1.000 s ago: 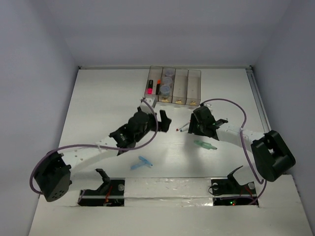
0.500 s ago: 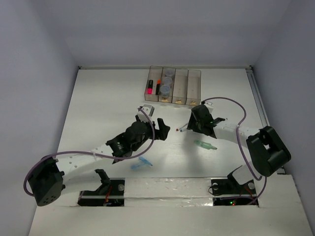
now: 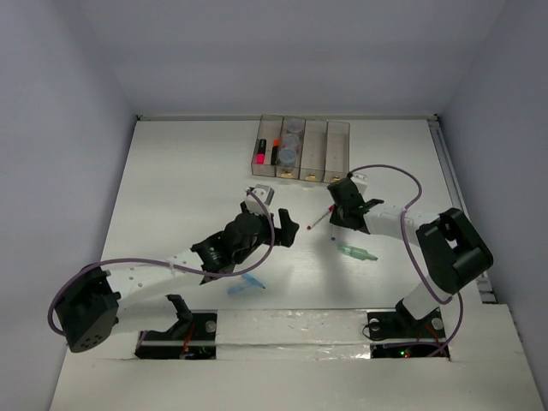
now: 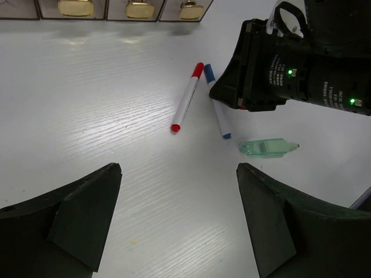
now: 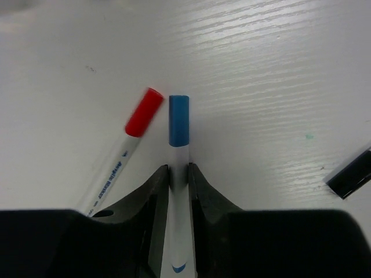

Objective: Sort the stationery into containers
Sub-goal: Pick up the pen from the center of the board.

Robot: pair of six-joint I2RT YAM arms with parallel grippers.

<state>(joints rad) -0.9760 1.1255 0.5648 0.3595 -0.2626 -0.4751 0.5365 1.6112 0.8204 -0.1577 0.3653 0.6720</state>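
Note:
Next, my empty left gripper needs to come down and across onto the unheld red-capped pen's body, which lies below it and to its right in the top view.
The four joined clear bins stand at the back; the leftmost holds pink- and orange-marked markers, the second holds round clear jars. Their gold knobs show in the left wrist view. A red-capped pen and a blue-capped pen lie side by side on the table. My right gripper is shut on the blue-capped pen's barrel. My left gripper is open and empty, just left of the pens.
A green piece lies just right of the pens. A light-blue piece lies near the front, under the left arm. The right gripper's black body fills the left wrist view's upper right. A white block is part of the left arm's wrist.
My left arm has drawn back toward my side of the table and come down a little. My right gripper has shifted up-left over the blue-capped pen, beside the red-capped one.

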